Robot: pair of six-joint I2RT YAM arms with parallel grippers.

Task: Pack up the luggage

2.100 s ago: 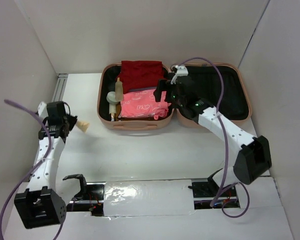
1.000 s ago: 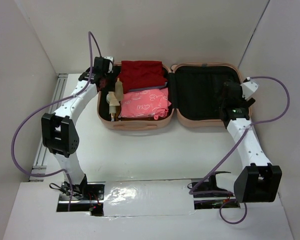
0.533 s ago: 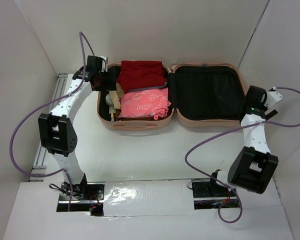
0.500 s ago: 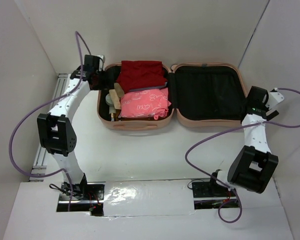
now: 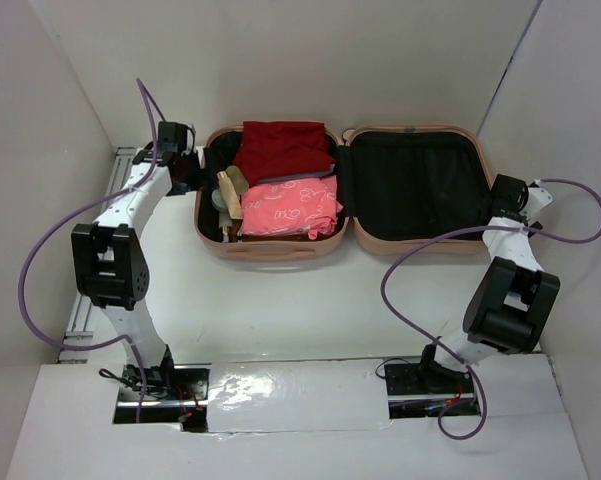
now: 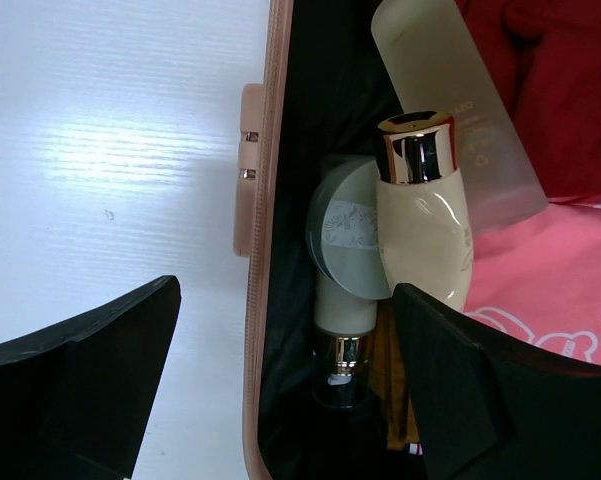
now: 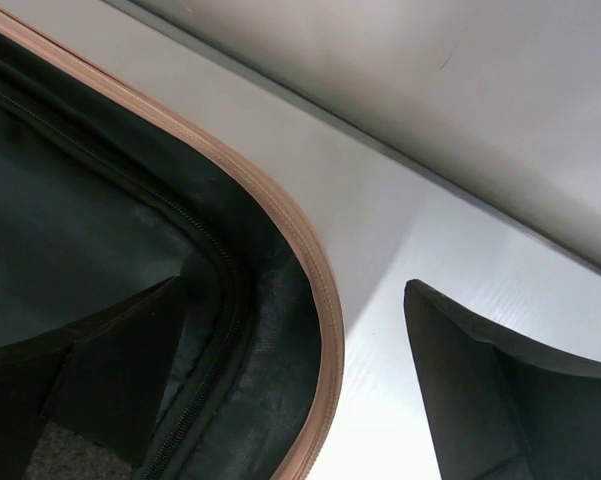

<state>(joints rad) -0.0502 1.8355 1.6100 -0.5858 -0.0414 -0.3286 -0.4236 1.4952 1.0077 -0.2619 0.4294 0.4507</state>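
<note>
My left gripper next lowers around the luggage's side by the latch's near end (image 6: 257,305) and closes, since that side lies below, already between its open fingers.
The peach-pink luggage (image 5: 280,250) lies open at the back of the table. Its left half holds a red cloth (image 5: 280,148), a pink packet (image 5: 285,208) and bottles (image 5: 230,190). Its right half (image 5: 410,190) shows only black lining. My left gripper (image 6: 280,390) is open, with its jaws either side of the luggage's left wall (image 6: 260,200). Inside that wall lie a cream bottle with a gold cap (image 6: 425,230), a frosted bottle (image 6: 460,110) and a grey round lid (image 6: 345,225). My right gripper (image 7: 300,385) is open, straddling the lid's right rim (image 7: 315,290) without touching it.
White walls close in the left, back and right sides. A metal rail (image 5: 120,175) runs along the left edge of the table. Purple cables (image 5: 40,260) loop from both arms. The arm bases (image 5: 150,385) sit on the near edge.
My left gripper carried the cream bottle in, opened and drew back left to the wall, leaving the bottle in the luggage. My right arm swung from the middle to the lid's right rim.
</note>
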